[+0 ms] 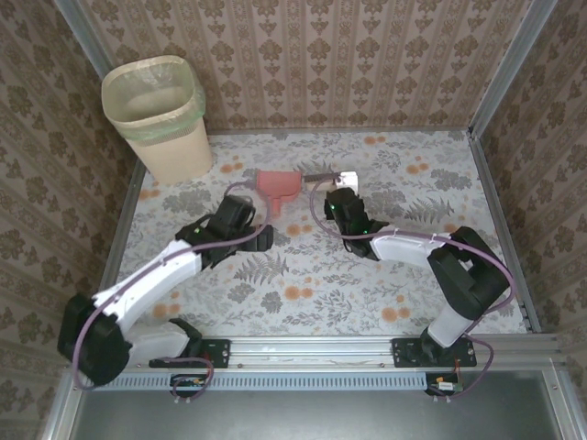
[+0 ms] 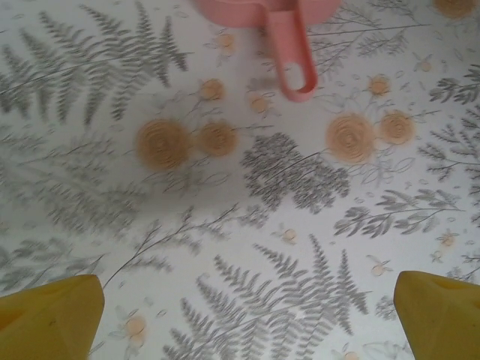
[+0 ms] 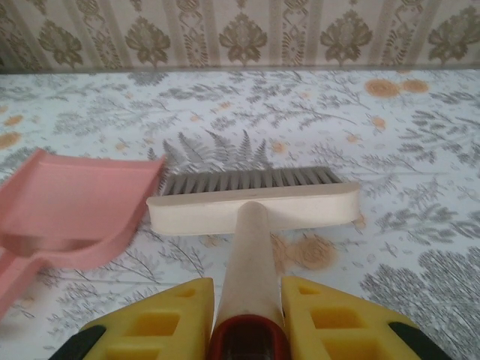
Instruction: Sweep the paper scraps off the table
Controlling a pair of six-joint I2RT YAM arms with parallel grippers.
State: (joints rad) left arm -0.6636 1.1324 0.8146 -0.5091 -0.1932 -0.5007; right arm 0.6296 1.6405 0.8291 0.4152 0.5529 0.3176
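Next, my right gripper lowers the handle toward the patterned cloth behind the white head and releases it, since the brush is beside the dustpan.
My right gripper [image 3: 247, 315] is shut on the pale wooden handle of a brush [image 3: 255, 206]. The brush's white head and grey bristles rest on the table [image 1: 413, 275], just right of a pink dustpan [image 3: 71, 206]. From above, the brush [image 1: 345, 181] and dustpan [image 1: 277, 188] lie side by side near the table's far middle, with the right gripper [image 1: 344, 209] just in front of the brush. My left gripper [image 2: 247, 322] is open over bare cloth, its yellow fingertips [image 2: 52, 319] wide apart. The dustpan's handle [image 2: 294, 56] lies ahead of it, untouched. The paper scraps are out of view.
A cream waste bin [image 1: 156, 115] with a green liner stands at the far left corner. Aluminium rails [image 1: 367, 346] edge the table, and brown patterned walls close it in on three sides.
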